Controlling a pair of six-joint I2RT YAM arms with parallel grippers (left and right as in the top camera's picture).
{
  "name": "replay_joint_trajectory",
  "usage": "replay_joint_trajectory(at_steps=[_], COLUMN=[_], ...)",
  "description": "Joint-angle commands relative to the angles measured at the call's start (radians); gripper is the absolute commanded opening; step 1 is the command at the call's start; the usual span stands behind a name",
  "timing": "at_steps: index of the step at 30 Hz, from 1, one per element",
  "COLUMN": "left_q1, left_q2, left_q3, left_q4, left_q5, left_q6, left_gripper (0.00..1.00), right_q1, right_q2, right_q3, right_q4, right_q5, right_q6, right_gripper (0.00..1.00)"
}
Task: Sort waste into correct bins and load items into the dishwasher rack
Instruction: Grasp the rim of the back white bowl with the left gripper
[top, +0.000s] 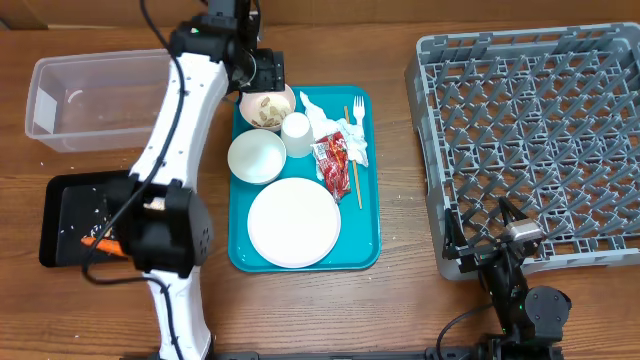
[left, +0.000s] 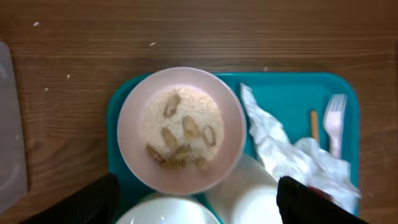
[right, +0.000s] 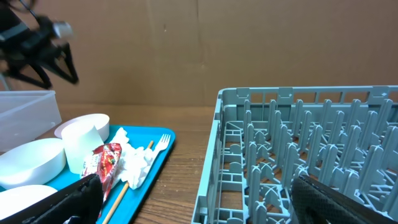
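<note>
My left gripper should next move down toward the clear tub, onto the pale bowl's rim on the tub's side (left: 122, 132), because the cup and the napkin crowd the opposite side of the bowl.
My left gripper (top: 262, 80) (left: 196, 208) hangs open above the back of the teal tray, over a pale bowl (top: 267, 108) (left: 180, 130) holding beige food scraps (left: 180, 127); nothing is between its fingers. Also on the tray are an empty bowl (top: 257, 157), a white cup (top: 297, 135), a round plate (top: 293, 222), a crumpled napkin (top: 325, 122) (left: 292, 155), a red-and-white wrapper (top: 332, 158) (right: 107, 162), a wooden stick (top: 353, 155) and a fork (top: 357, 115) (left: 334, 121). My right gripper (top: 503, 222) (right: 205, 205) is open and empty at the near left edge of the grey rack (top: 540, 140) (right: 311, 143).
The teal tray (top: 365, 250) lies mid-table. A clear tub (top: 90, 100) stands at the back left. In front of it, a black tray (top: 62, 215) holds an orange carrot (top: 100, 243), partly hidden by my left arm. Bare wood separates tray and rack.
</note>
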Motion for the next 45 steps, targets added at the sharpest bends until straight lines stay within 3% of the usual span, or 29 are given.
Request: replay_joint_trajectory(at_steps=[1,6,9,20,45], left_q1=[0.018,0.021,0.019,0.022,0.021], left_q2=[0.082,0.135,0.16,0.267,0.274], left_q3=[0.02,0.02,0.019,0.018,0.104], left_q4=[0.039,0.09,0.084,0.054,-0.014], left_q5=[-0.067,-0.116,-0.219,-0.204,-0.188], left_q6=[-0.021,0.097,0.097,0.075,0.043], left_gripper=[0.81,0.79,0.75,0.72,0.3], right_q1=[-0.004,-0.004,-0.004,-0.004,-0.004], right_q2=[-0.007,-0.007,-0.007,-0.007,-0.007], right_q3=[-0.01,-0.01,-0.01,-0.01,-0.01], right_q4=[0.006,0.006,0.006,0.006,0.006], right_q5=[0.003,0.003,0.003,0.003,0.003], right_q6=[0.0,0.0,0.0,0.0,0.0], right_gripper=[1.0,1.0,1.0,1.0,1.0])
